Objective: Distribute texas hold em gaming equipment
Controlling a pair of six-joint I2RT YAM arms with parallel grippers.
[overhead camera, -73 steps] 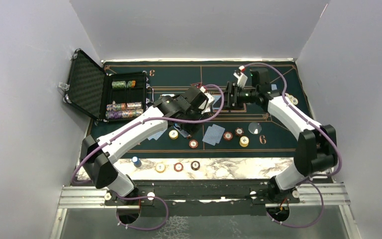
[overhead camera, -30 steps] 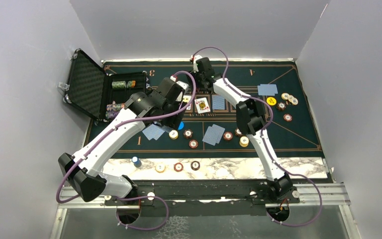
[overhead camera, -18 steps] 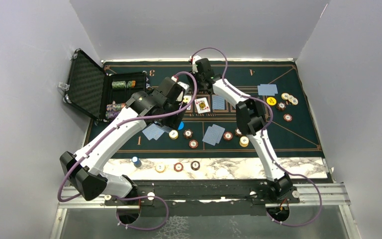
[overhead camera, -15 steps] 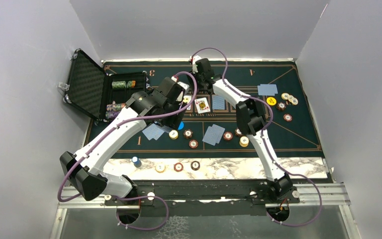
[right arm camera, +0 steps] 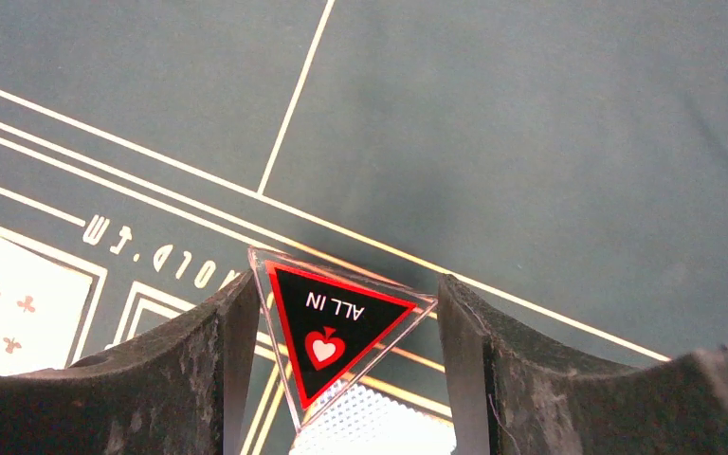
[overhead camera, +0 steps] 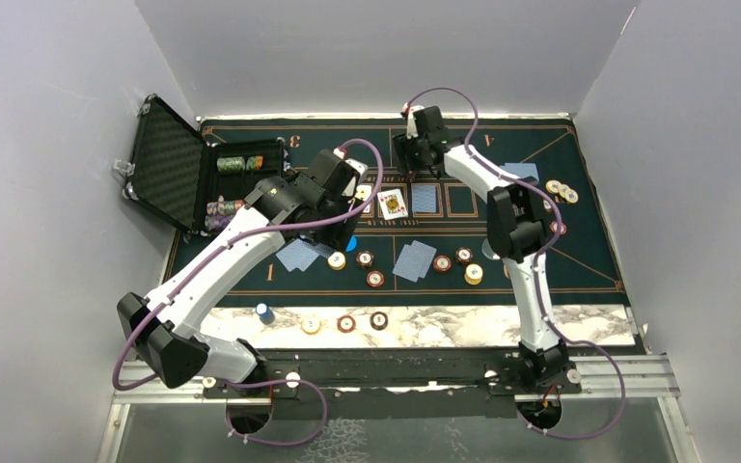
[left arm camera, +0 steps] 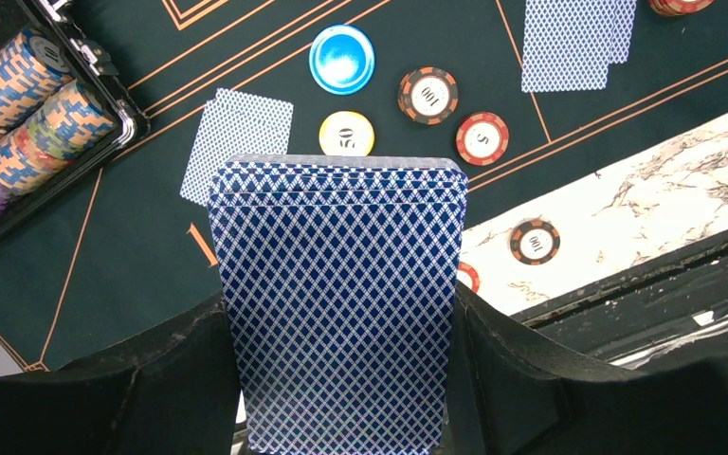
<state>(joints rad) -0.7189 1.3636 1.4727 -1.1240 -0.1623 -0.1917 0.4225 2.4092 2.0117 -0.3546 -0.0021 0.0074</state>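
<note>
My right gripper will next go back past the face-up card, then down onto the spot beside the blue disc and the dark chip, because bare mat (overhead camera: 371,245) shows there.
In the left wrist view my left gripper (left arm camera: 341,379) is shut on a deck of blue-backed playing cards (left arm camera: 341,284), held above the mat. My right gripper (right arm camera: 341,341) is shut on the small red triangular marker (right arm camera: 336,322) reading "ALL IN"; its corners touch both fingers, over the far middle of the mat. In the top view the left gripper (overhead camera: 347,193) hangs left of a face-up card (overhead camera: 392,202), and the right gripper (overhead camera: 410,154) is behind it. Dealt cards (overhead camera: 415,259) and chips (overhead camera: 365,258) lie on the mat, with a blue disc (left arm camera: 341,59).
The open black case (overhead camera: 169,164) with chip rows (overhead camera: 241,205) stands at the far left. More chips (overhead camera: 560,190) and a card (overhead camera: 521,172) lie at the right. Three chips (overhead camera: 346,323) and a blue stack (overhead camera: 264,313) sit on the marble strip.
The right wrist has swung to the right along the far side of the mat, still carrying the marker. The left arm with the deck has moved to the left and then stayed in place.
</note>
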